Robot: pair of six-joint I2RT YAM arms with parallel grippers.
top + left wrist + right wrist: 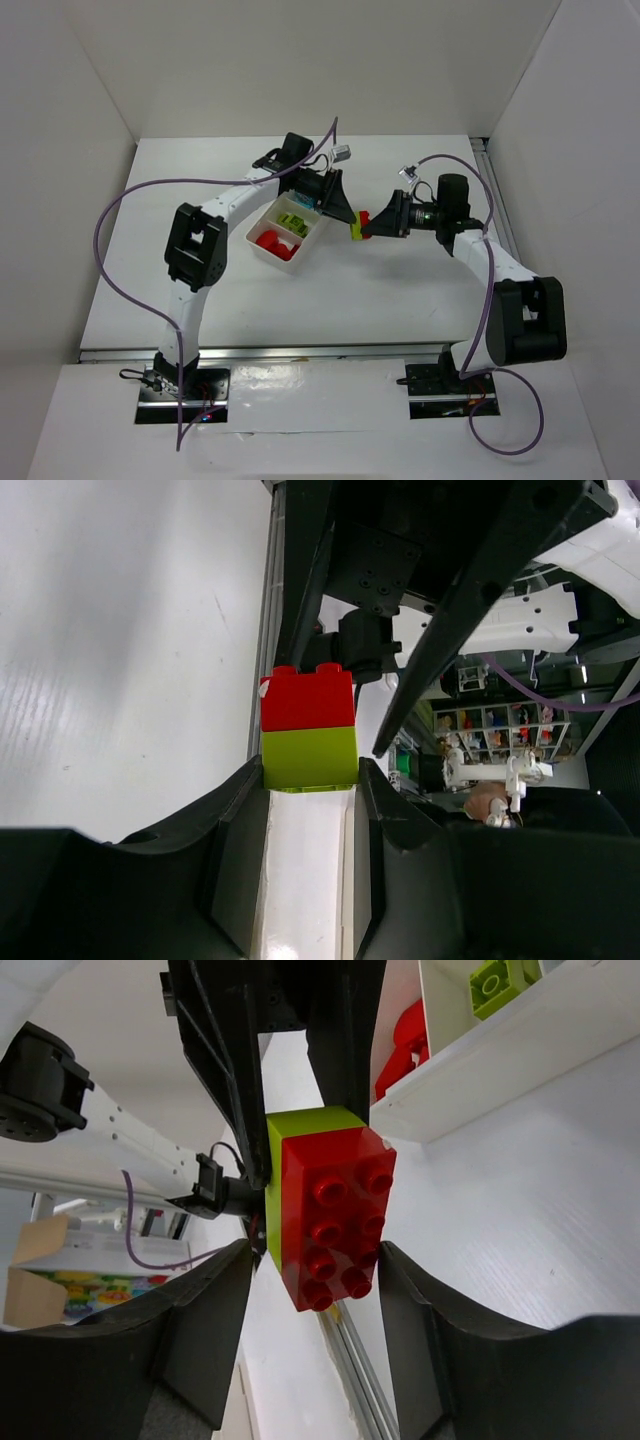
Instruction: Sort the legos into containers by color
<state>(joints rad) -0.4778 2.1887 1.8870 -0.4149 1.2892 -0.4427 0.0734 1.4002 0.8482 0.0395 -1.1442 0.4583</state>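
Observation:
My left gripper is still beside the tray, whose middle section [293,222] lies to its left in the top view. It needs to swing down over that section next and release the brick's green half.
A stacked brick, red on lime green [360,226], hangs in the air between my two grippers, just right of the white tray [258,246]. My left gripper [349,217] is shut on the green half [308,757]; its fingertips [246,790] press both sides. My right gripper [373,228] is open, with its jaws on either side of the red half [335,1215] and a gap showing on the left side. The tray holds red bricks [275,243] in the near compartment, green ones [293,220] in the middle and cyan [306,203] at the far end.
The tray lies at an angle under the left arm's wrist. In the right wrist view its white wall [500,1055] is at the upper right, with red [400,1045] and green [492,982] bricks inside. White walls enclose the table [400,290].

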